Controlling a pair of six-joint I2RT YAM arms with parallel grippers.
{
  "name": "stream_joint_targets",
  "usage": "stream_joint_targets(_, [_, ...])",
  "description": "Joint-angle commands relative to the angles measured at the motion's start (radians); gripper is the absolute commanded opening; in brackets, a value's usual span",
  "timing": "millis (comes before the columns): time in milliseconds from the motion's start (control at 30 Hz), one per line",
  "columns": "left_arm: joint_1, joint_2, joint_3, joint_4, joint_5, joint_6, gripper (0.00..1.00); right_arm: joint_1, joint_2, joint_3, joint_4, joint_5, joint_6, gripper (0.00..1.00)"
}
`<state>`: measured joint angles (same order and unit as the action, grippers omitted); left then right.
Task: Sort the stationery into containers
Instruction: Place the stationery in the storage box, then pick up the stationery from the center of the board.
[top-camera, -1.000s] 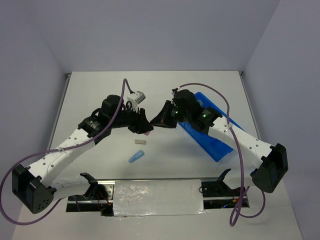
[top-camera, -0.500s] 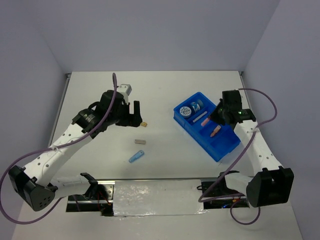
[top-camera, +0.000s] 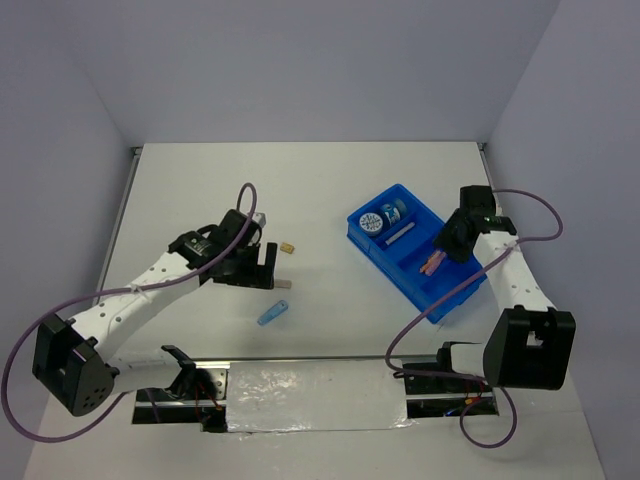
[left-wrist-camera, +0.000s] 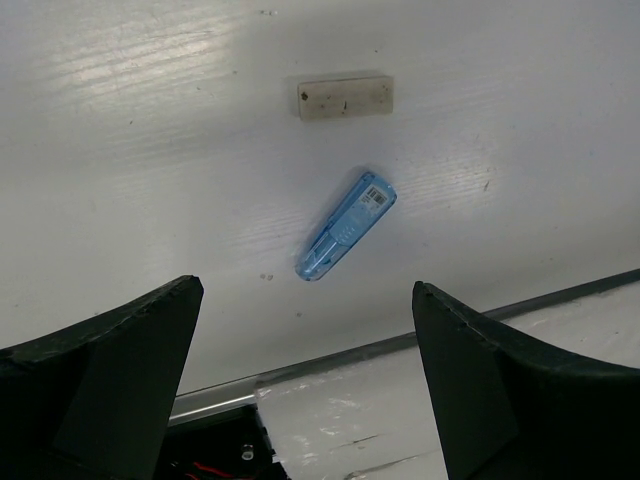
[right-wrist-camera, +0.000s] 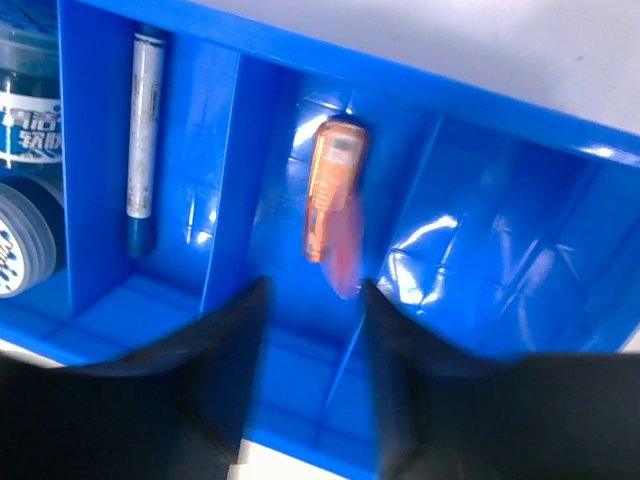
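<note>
I will move my left gripper down and draw it back over the light-blue oblong piece (top-camera: 272, 312) (left-wrist-camera: 346, 224) next. The piece is below the gripper toward the bar, and it is narrower than the open fingers.
The containers are one blue divided tray (top-camera: 452, 300) right of centre. Two blue jars (top-camera: 380, 220) and a white-blue pen (right-wrist-camera: 141, 140) lie in its far compartments. An orange piece (right-wrist-camera: 332, 185) rests in a middle compartment, with a blurred pink piece (right-wrist-camera: 345, 262) beside it. My right gripper (right-wrist-camera: 313, 290) hangs open just above that compartment, its jaws wider than the pink piece. My left gripper (left-wrist-camera: 305, 288) is wide open and empty over the table. Ahead of it lie a grey block (left-wrist-camera: 345, 97) and a light-blue oblong piece (left-wrist-camera: 346, 224).
A tiny tan block (top-camera: 288, 247) sits on the table just beyond the left gripper (top-camera: 268, 270). A metal rail (left-wrist-camera: 400, 345) and a taped panel (top-camera: 315, 393) run along the near edge. The tray's dividers (right-wrist-camera: 230, 170) stand close beside the right fingers.
The grippers met at the centre with the pink piece, then parted. The right one swung over the tray and opened. The left one opened and drew back toward the near edge.
</note>
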<state>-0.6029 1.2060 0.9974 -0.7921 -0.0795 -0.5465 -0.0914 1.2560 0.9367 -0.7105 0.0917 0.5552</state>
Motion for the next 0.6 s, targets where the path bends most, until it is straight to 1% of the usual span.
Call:
stream_joint_targets(0, [-0.005,0.009,-0.028,0.05,0.046,0.037,0.99,-0.007,0.026,0.01,0.032,-0.018,-0.021,0.55])
stream_joint_targets(100, [-0.006,0.03,-0.048,0.059,0.037,0.043,0.99,-0.007,0.031,0.027,0.031,-0.033,-0.023,0.61])
stream_joint_targets(233, [-0.009,0.076,-0.042,0.059,0.044,0.037,0.99,-0.005,-0.019,0.063,0.005,-0.067,-0.037,0.62])
stream_joint_targets(300, [-0.029,0.099,-0.043,0.07,0.063,0.057,0.98,-0.004,-0.053,0.094,-0.006,-0.092,-0.07,0.62])
stream_joint_targets(367, [-0.041,0.115,-0.06,0.093,0.072,0.074,0.98,-0.002,-0.072,0.119,-0.015,-0.157,-0.107,0.62])
stream_joint_targets(400, [-0.046,0.136,-0.066,0.102,0.098,0.097,0.98,-0.001,-0.09,0.122,-0.015,-0.229,-0.144,0.62])
stream_joint_targets(500, [-0.052,0.197,-0.077,0.123,0.145,0.106,0.98,0.01,-0.133,0.143,-0.046,-0.328,-0.19,0.62])
stream_joint_targets(567, [-0.069,0.251,-0.069,0.117,0.133,0.096,0.98,0.019,-0.165,0.146,-0.052,-0.362,-0.207,0.63])
